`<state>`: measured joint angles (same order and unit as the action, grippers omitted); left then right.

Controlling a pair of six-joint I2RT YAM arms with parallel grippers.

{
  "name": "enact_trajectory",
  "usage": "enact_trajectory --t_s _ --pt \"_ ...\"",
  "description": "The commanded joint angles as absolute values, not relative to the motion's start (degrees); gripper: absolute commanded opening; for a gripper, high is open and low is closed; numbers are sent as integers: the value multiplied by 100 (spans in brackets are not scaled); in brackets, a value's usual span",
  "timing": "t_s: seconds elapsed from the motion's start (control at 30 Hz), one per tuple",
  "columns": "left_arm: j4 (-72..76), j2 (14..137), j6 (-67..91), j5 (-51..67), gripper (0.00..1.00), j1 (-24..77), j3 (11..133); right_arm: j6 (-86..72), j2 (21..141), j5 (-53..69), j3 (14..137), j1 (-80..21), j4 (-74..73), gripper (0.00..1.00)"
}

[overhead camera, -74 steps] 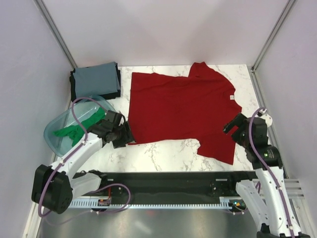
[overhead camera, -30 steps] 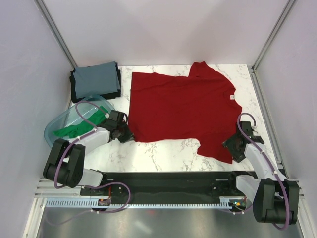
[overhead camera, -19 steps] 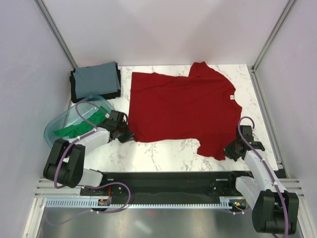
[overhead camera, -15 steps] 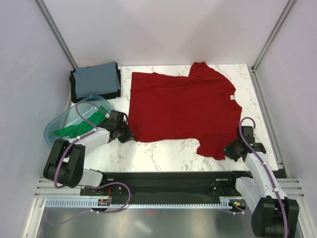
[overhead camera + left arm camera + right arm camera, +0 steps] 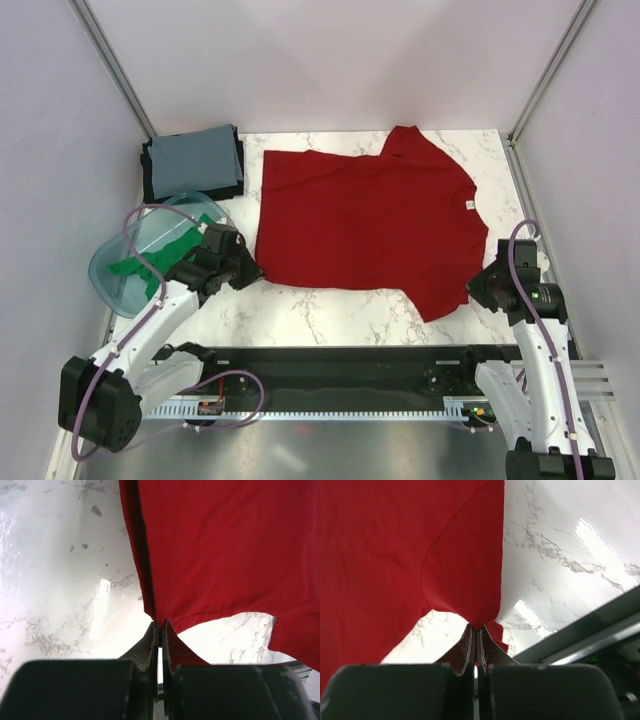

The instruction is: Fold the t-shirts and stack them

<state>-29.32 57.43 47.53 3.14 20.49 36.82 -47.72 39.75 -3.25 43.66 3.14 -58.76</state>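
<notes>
The shirt still lies spread, so its near corner goes over the shirt's dark red body [image 5: 280, 194] [image 5: 159, 526] next, my left gripper moving outward along its basin-side edge.
A dark red t-shirt [image 5: 365, 225] lies spread on the marble table with a small white neck label [image 5: 466, 203] at its right. My left gripper [image 5: 246, 270] is shut on the shirt's near-left corner [image 5: 159, 616], which is lifted off the table. My right gripper [image 5: 478, 290] is shut on the shirt's near-right corner [image 5: 479, 617], also raised. A grey-blue folded shirt [image 5: 197, 158] lies on a dark folded one at the back left. A bright green shirt [image 5: 150, 260] sits in the basin.
The translucent teal plastic basin [image 5: 112, 285] stands at the left edge, just left of my left arm. A black rail [image 5: 340, 365] runs along the near edge. Walls and metal posts close the table's back and sides.
The right gripper has closed on the near-right corner. Both arms have risen, lifting the shirt's near edge and drawing it straighter. The left gripper has closed on its corner.
</notes>
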Motion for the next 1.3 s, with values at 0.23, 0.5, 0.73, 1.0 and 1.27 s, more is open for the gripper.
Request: enact_trajectory --t_s 0.23,0.5,0.73,1.0,1.27 --pt "-4271 5141 4632 114 2 2065 4332 -4325 3902 -898 5651 185 -6636 0" --pt "-4351 6081 4123 -246 2 2004 5535 -3762 5087 -106 5748 185 -5670 0" --pt "-4289 7600 3639 -237 2 1697 6705 -3331 6335 -106 6414 185 -5073 0" --pt "-4324 9042 3199 175 2 1336 8049 -2848 8234 -361 7847 185 -5054 0" --pt "-4482 10396 3085 474 2 1055 8955 -2839 10044 -508 9377 193 -5054 0"
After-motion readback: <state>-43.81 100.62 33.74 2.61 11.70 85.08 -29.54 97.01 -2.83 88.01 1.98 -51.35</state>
